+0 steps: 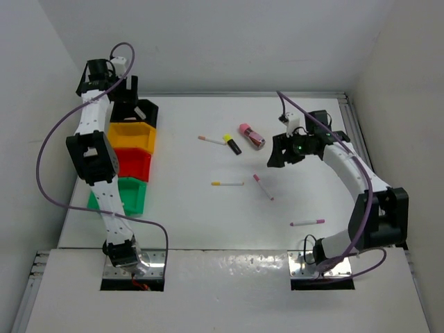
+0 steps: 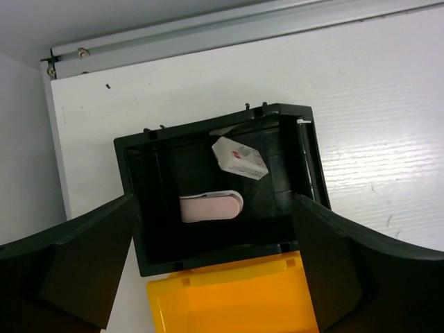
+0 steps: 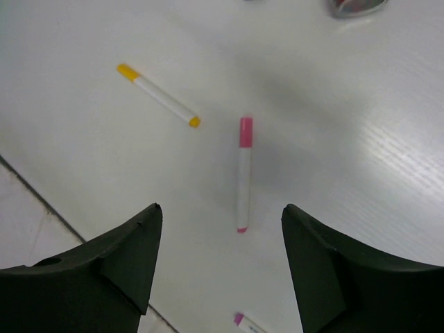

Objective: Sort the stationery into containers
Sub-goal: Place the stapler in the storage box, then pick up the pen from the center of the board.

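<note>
Next, the right gripper goes left in the top view and down to close on the black marker's body point(image 1: 234, 146), since it lies that way.
Four bins stand in a column at the left: black point(image 1: 143, 111), yellow point(image 1: 132, 137), red point(image 1: 136, 165), green point(image 1: 132, 195). My left gripper point(image 1: 129, 90) hangs open and empty over the black bin point(image 2: 156, 201), which holds a white eraser point(image 2: 239, 158) and a pale pink-white piece point(image 2: 211, 206). My right gripper point(image 1: 284, 152) is open and empty above the table, over a pink-ended pen point(image 3: 243, 173). On the table lie an orange-ended pen point(image 1: 211, 140), a yellow-capped black marker point(image 1: 232, 144), a clear pack of coloured pens with a pink top point(image 1: 252, 136), a yellow-ended pen point(image 1: 227, 184), the pink-ended pen point(image 1: 263, 187) and another pink-ended pen point(image 1: 306, 223).
White walls close in the table at the back and both sides. Purple cables loop from both arms. The yellow bin point(image 2: 229, 298) touches the black bin's near wall. In the right wrist view the yellow-ended pen point(image 3: 158, 95) lies left of the pink one.
</note>
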Robot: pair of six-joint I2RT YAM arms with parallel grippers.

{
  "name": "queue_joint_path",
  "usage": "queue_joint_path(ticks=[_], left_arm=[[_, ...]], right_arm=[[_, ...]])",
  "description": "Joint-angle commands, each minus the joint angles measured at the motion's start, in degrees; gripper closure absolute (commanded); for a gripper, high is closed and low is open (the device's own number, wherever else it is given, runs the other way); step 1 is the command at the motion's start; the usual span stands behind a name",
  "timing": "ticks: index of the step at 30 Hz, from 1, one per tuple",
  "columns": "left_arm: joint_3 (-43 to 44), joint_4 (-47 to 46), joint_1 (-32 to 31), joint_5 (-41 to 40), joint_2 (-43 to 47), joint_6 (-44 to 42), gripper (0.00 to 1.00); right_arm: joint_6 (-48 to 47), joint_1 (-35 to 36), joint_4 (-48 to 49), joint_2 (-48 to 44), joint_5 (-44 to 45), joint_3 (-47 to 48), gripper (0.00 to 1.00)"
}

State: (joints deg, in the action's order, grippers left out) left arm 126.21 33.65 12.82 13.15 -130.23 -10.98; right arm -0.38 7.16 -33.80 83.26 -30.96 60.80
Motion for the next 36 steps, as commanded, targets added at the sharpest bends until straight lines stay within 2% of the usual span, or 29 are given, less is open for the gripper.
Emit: queue_joint_path(ticks=[1,3,8,12,14,16,19,22,23,29,31,32,33,36], left_arm=[[2.10,-3.68,1.24,3.72,7.78,0.26,0.00],[2.37,-2.71,1.33,3.73,10.25,0.52,0.00],[-2.02,1.76,2.56,8.55,22.38,-4.65,0.00],[-4.91,13.88,3.09,16.99,30.45,-12.65,0.01],[-11.14,16.79,3.35,18.40,33.63,-12.49,0.05],[-19.11,17.50,3.62,20.33,39.34,-12.05,0.11],[-27.57,14.80,3.79,20.78,47.68,-9.86,0.11],[-40.21,11.28,3.44,20.87,55.51,-8.01,0.11],[-42.00,10.57,3.44,20.87,58.49,-7.57,0.11],[-45.97,9.24,3.00,21.13,61.07,-4.14,0.05],[-45.88,8.89,3.09,20.17,60.02,-2.30,0.03],[-45.88,8.89,3.09,20.08,59.66,-2.29,0.03],[-45.53,9.06,3.26,20.25,59.22,-1.24,0.02],[-45.18,9.33,3.35,21.74,57.81,-0.01,0.01]], right_arm=[[0.92,1.71,4.01,2.25,4.85,5.38,0.31],[0.82,3.12,3.74,4.35,7.65,8.80,0.31],[-7.25,7.77,0.50,7.08,10.56,13.91,0.33],[-12.79,13.13,-3.88,8.75,14.08,13.82,0.41],[-13.24,15.25,-6.00,10.77,15.23,13.39,0.48],[-11.50,16.48,-5.49,11.39,15.84,9.89,0.50],[-9.29,17.19,-1.45,10.08,17.94,4.01,0.50],[-7.45,17.45,2.24,10.07,19.88,2.49,0.49],[-7.27,17.54,3.03,10.68,20.32,3.01,0.47],[-6.74,17.80,3.30,21.55,19.62,16.27,0.38],[-6.21,18.33,2.61,27.70,21.02,25.47,0.38],[-5.86,18.50,2.34,29.92,21.46,25.51,0.39],[-5.25,18.59,2.25,31.94,21.56,30.30,0.39],[-4.36,18.77,3.39,38.19,22.08,36.66,0.40]])
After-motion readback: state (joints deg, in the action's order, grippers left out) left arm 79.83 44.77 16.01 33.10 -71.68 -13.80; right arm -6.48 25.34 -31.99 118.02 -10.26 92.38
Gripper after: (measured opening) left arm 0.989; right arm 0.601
